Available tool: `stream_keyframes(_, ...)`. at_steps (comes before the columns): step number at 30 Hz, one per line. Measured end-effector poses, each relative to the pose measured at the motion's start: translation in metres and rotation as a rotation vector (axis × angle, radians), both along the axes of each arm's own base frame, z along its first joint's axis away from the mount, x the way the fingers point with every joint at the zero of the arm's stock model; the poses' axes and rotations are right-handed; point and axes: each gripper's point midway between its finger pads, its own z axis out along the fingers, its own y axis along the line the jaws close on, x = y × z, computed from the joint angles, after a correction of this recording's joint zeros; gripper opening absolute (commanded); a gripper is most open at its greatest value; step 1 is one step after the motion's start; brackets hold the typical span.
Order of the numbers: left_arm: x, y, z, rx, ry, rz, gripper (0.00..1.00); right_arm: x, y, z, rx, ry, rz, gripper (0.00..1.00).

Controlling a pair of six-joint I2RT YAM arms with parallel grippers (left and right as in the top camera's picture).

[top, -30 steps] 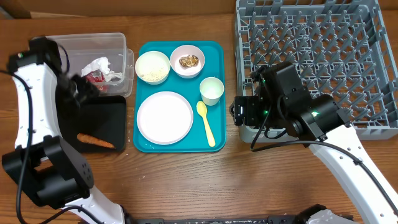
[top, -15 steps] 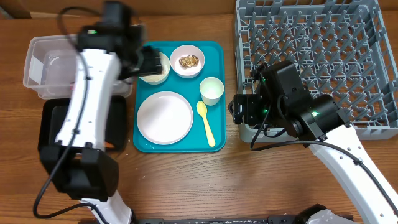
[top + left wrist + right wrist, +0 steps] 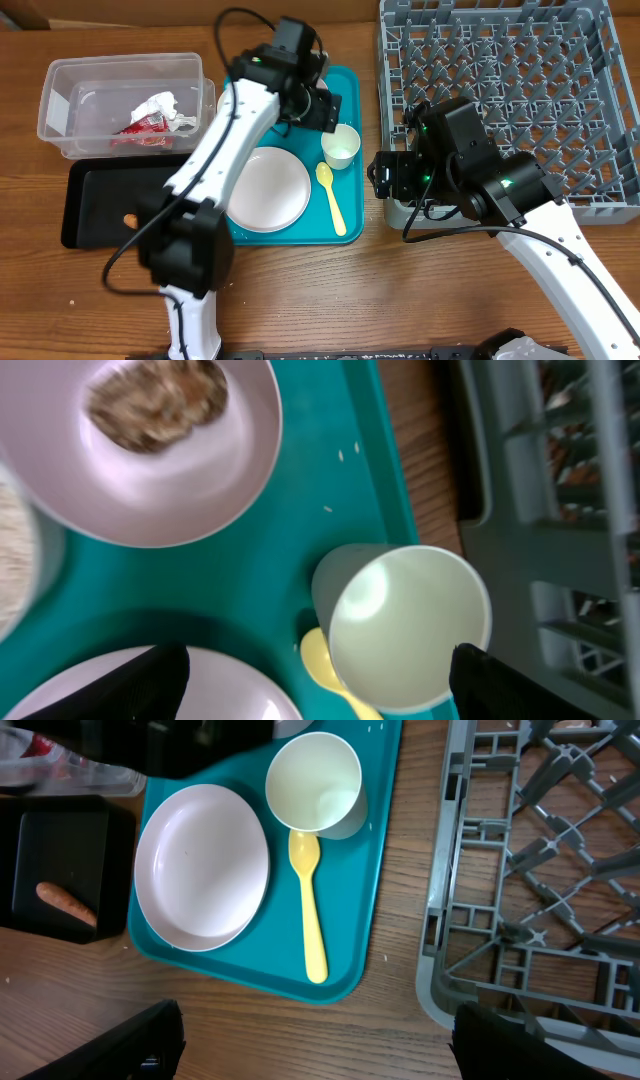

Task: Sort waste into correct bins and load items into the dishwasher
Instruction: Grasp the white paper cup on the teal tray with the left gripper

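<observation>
The robot's left gripper needs to go down next to the white cup's rim by the plate below it and close there, because the cup's opening has room for the end of one finger.
My left gripper (image 3: 320,106) hovers open over the far side of the teal tray (image 3: 349,223), its arm hiding both bowls from overhead. In the left wrist view the bowl of brown crumbs (image 3: 170,470) is at top left, the rice bowl's rim (image 3: 12,550) at the left edge. The white cup (image 3: 410,625) stands below and between my wide black fingers (image 3: 135,682), untouched. The yellow spoon (image 3: 331,198) lies beside the round plate (image 3: 268,190). My right gripper (image 3: 320,1055) hangs open over bare wood by the grey dishwasher rack (image 3: 500,100).
The clear tub (image 3: 60,110) at far left holds the red wrapper (image 3: 140,126) and crumpled white paper (image 3: 160,104). In front of it the black tray (image 3: 100,195) holds the brown sausage (image 3: 66,902). The rack's corner (image 3: 450,970) sits close to the teal tray's right edge.
My left arm has swung right from the bins to above the bowls and cup, its jaws spreading wider. The right arm has not moved.
</observation>
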Motion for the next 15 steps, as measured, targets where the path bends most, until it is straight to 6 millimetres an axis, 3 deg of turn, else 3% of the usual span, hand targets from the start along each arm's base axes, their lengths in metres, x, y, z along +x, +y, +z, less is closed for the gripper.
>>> stream_keyframes(4, -0.004, -0.004, -0.029, 0.008, 0.066, -0.021, 0.78, 0.0, 0.0, 0.0, 0.0, 0.0, 0.0, 0.88)
stream_keyframes(6, -0.004, -0.006, -0.034, 0.006, 0.079, -0.031, 0.67, 0.0, 0.0, 0.0, 0.0, 0.0, -0.001, 0.88)
stream_keyframes(8, -0.005, -0.007, -0.035, 0.002, 0.082, -0.042, 0.46, 0.0, 0.0, 0.0, 0.0, 0.0, 0.0, 0.88)
stream_keyframes(11, -0.007, -0.007, -0.036, 0.001, 0.088, -0.042, 0.28, 0.0, 0.0, 0.0, 0.0, 0.0, 0.0, 0.88)
stream_keyframes(15, -0.009, -0.004, -0.037, 0.018, 0.096, -0.047, 0.24, 0.0, 0.0, 0.0, 0.0, 0.0, 0.0, 0.88)
